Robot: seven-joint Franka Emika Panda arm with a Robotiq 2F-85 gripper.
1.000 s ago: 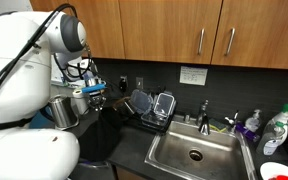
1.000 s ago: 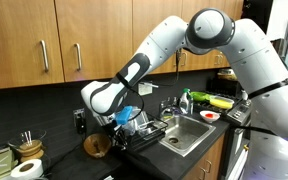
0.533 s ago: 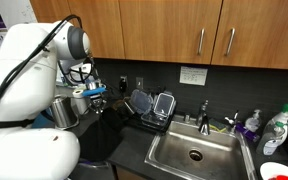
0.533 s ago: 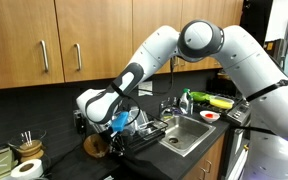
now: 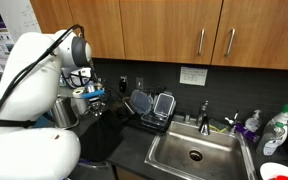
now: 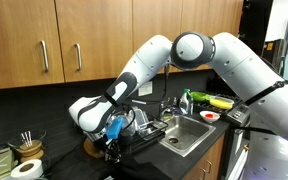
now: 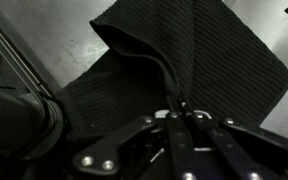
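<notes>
The pinched fold still stands raised, so my gripper should next lower it onto the spread cloth below and release it.
In the wrist view my gripper [image 7: 184, 108] is shut, its fingertips pinching a raised fold of a dark ribbed cloth [image 7: 209, 50] that lies rumpled on the grey counter. In both exterior views the gripper [image 5: 96, 100] [image 6: 112, 146] hangs low over the dark counter, left of the dish rack. The cloth itself is hard to make out in those views against the dark surface.
A steel pot [image 5: 64, 112] stands beside the gripper. A dish rack [image 5: 154, 108] with containers, a sink [image 5: 194, 153] with faucet [image 5: 204, 110] and bottles [image 5: 276, 128] lie further along. A paper roll [image 6: 26, 169] and a jar [image 6: 28, 146] stand at the counter's end.
The arm has moved lower; the gripper end now sits nearer the counter surface, still pinched on the cloth.
</notes>
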